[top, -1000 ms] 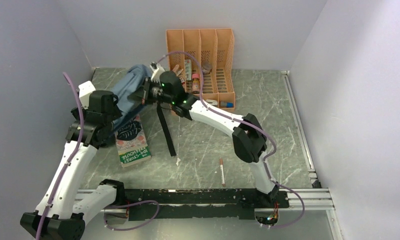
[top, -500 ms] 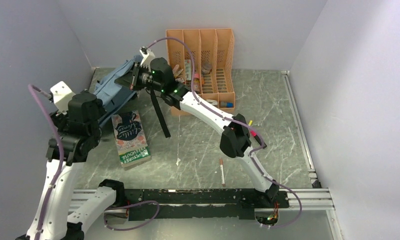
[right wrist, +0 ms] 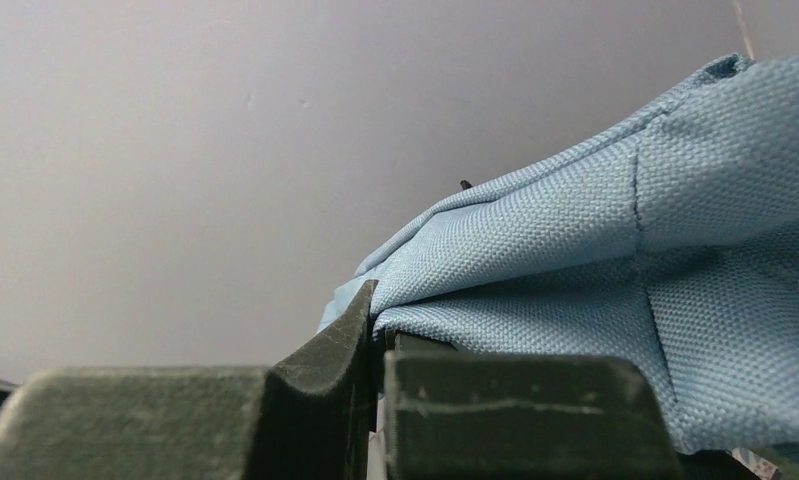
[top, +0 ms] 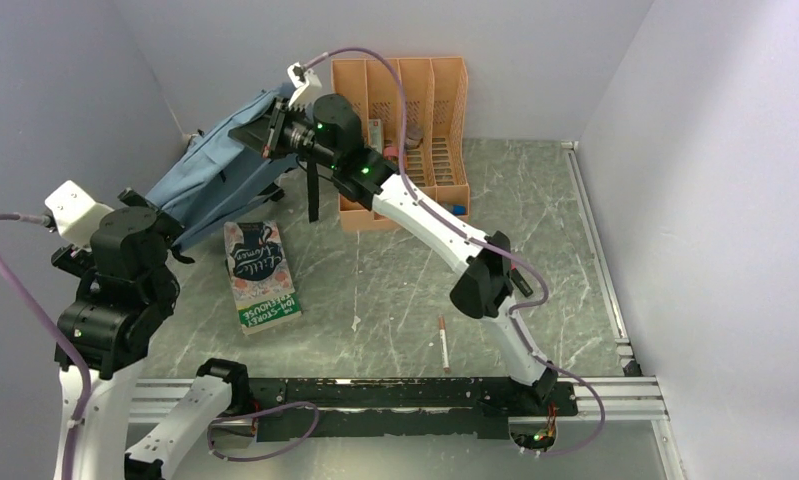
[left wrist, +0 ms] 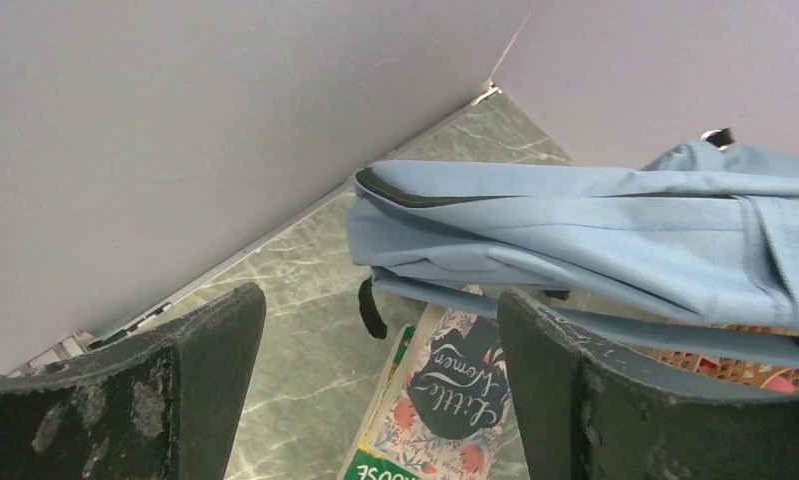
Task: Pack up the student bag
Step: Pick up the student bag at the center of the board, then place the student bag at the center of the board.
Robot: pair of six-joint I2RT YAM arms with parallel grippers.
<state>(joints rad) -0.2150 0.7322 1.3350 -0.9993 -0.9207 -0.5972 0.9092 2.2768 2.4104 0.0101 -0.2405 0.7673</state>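
Observation:
My right gripper will next move to its right in the top view, go down near the front (top: pixel 353 262) of the orange organizer and let go of the fold of the bag.
The dusty-blue student bag (top: pixel 215 165) hangs tilted at the back left, its upper end lifted off the table. My right gripper (top: pixel 267 133) is shut on a fold of its fabric at that raised end; the right wrist view shows the blue weave (right wrist: pixel 625 250) pinched between the closed jaws (right wrist: pixel 380 330). A black strap (top: pixel 312 190) dangles below. My left gripper (top: pixel 168 240) stands wide open near the left wall, apart from the bag and holding nothing. In the left wrist view the bag (left wrist: pixel 595 230) lies beyond the open fingers (left wrist: pixel 380 330).
A "Little Women" book (top: pixel 260 272) lies flat under the bag's near edge, also seen as the book (left wrist: pixel 455 390) between my left fingers. The orange slotted file organizer (top: pixel 405 110) with small items stands at the back. A pen (top: pixel 443 343) lies at front centre.
My right gripper has raised the bag's end up and back, so the bag now hangs tilted. My left arm has drawn back toward the near left, away from the bag.

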